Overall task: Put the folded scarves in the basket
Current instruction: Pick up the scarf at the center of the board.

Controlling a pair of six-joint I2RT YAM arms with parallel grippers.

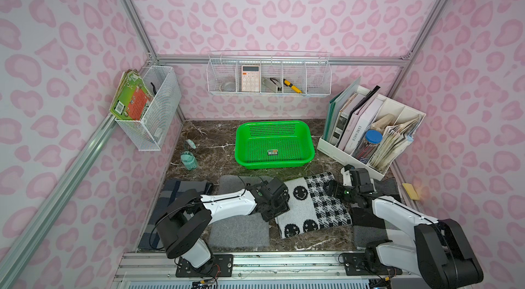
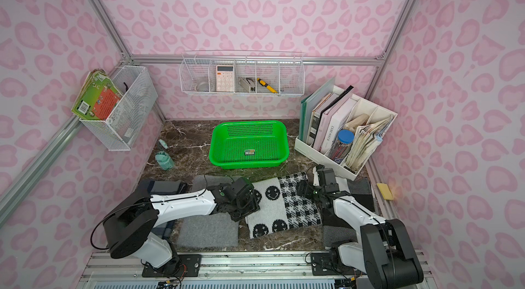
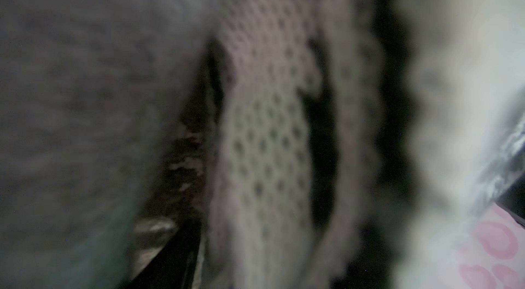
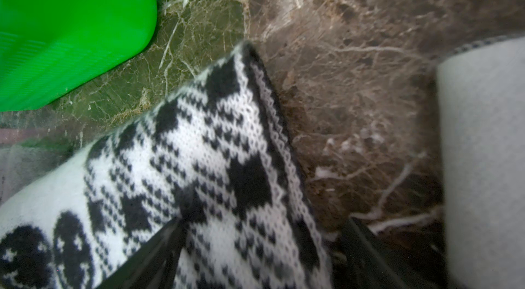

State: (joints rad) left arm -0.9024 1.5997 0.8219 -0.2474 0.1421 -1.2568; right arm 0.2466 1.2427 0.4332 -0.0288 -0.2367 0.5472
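I need to push my left gripper toward the houndstooth panel next, onto the scarf's edge by the grey cloth, and close it there, because that edge of the scarf is ahead of its fingers.
The folded scarf [image 1: 309, 202] [image 2: 284, 205] is black and white knit, with smiley faces and a houndstooth panel. It lies flat on the marble table, in front of the green perforated basket [image 1: 272, 165] [image 2: 247, 164], which holds only a small sticker. My left gripper [image 1: 277, 202] [image 2: 247, 199] is down at the scarf's left edge. The left wrist view is a blur of scarf knit [image 3: 264, 145], and a dark jaw tip shows at the bottom. My right gripper [image 1: 333, 188] [image 4: 262, 225] is open and straddles the scarf's [image 4: 213, 159] right edge, near the basket's corner [image 4: 71, 32].
A grey folded cloth [image 1: 238, 230] lies under the left arm, a dark plaid one [image 1: 176, 188] left of it, and dark cloth [image 1: 369, 233] under the right arm. A white file organiser [image 1: 369, 131] stands back right. A teal bottle [image 1: 189, 161] stands at the left. Wire baskets [image 1: 270, 77] hang on the walls.
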